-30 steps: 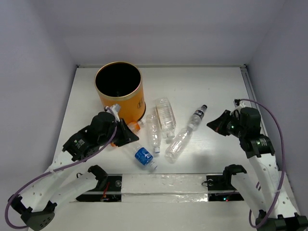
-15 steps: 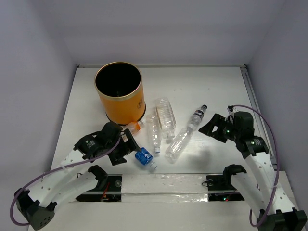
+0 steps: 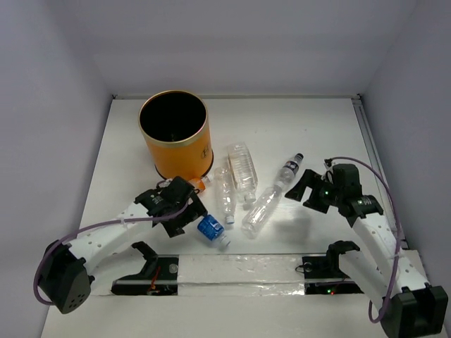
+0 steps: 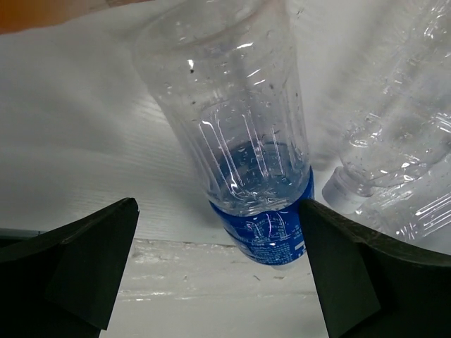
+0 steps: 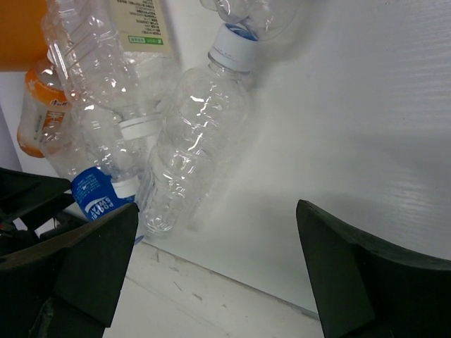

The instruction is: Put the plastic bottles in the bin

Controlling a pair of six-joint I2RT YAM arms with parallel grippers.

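Observation:
I will next lower my left gripper outward so its fingers go astride the blue-labelled bottle's clear body [image 4: 241, 137] below, since they are still by the bottle's label.
The orange bin [image 3: 175, 137] stands at the back left, its black inside showing. Several clear plastic bottles lie in a cluster to its right: a ribbed one [image 3: 243, 169], a thin one [image 3: 225, 193], a longer one [image 3: 262, 208] and a black-capped one [image 3: 289, 171]. The orange bottle [image 3: 199, 184] lies at the bin's foot. The blue-labelled bottle [image 3: 210, 229] lies nearest the arms. My left gripper [image 4: 218, 243] is open, and the blue-labelled bottle [image 4: 246, 155] reaches in between its jaws. My right gripper [image 3: 306, 189] is open and empty, just right of the black-capped bottle.
A taped strip [image 3: 239, 267] runs along the table's near edge between the arm bases. White walls close in the table on the left, back and right. In the right wrist view bare table [image 5: 338, 127] lies beyond the jaws, with the longer bottle [image 5: 197, 141] to the left.
Both grippers have opened from shut. The left one dropped from beside the bin to the blue-labelled bottle. The right one came down and left towards the black-capped bottle.

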